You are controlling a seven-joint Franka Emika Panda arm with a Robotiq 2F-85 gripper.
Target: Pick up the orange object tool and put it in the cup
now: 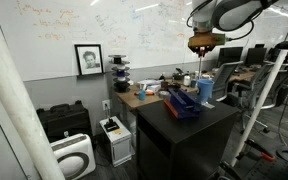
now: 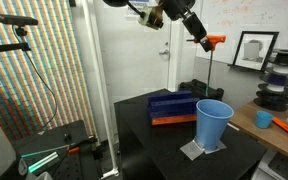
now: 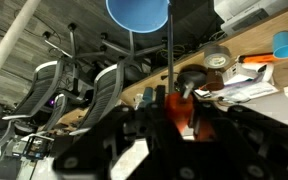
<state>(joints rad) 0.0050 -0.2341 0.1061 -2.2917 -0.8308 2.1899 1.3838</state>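
The gripper will next move slightly down and over the light-blue cup's opening [image 2: 215,108] to let go of the tool's orange handle [image 2: 215,40], because the tip of the tool's stem still hangs above the cup's rim.
My gripper [image 1: 205,44] is shut on the orange handle [image 2: 215,40] of a tool and holds it high above the black table [image 2: 174,150]. The tool's thin metal shaft [image 2: 212,75] hangs down toward the light-blue cup [image 2: 213,124], and its tip ends just above the cup's rim. The cup [image 1: 206,92] stands on a grey pad at the table's corner. In the wrist view the orange handle [image 3: 184,112] sits between the dark jaws [image 3: 180,125]. There the shaft [image 3: 169,50] runs up to the cup [image 3: 137,12] at the top edge.
A darker blue oblong rack box [image 2: 172,105] lies on the table beside the cup, also in an exterior view [image 1: 181,102]. A wooden desk [image 2: 274,130] behind holds a small blue cup [image 2: 265,119], spools and clutter. Office chairs [image 3: 104,85] stand beyond. A white appliance [image 1: 74,155] stands on the floor.
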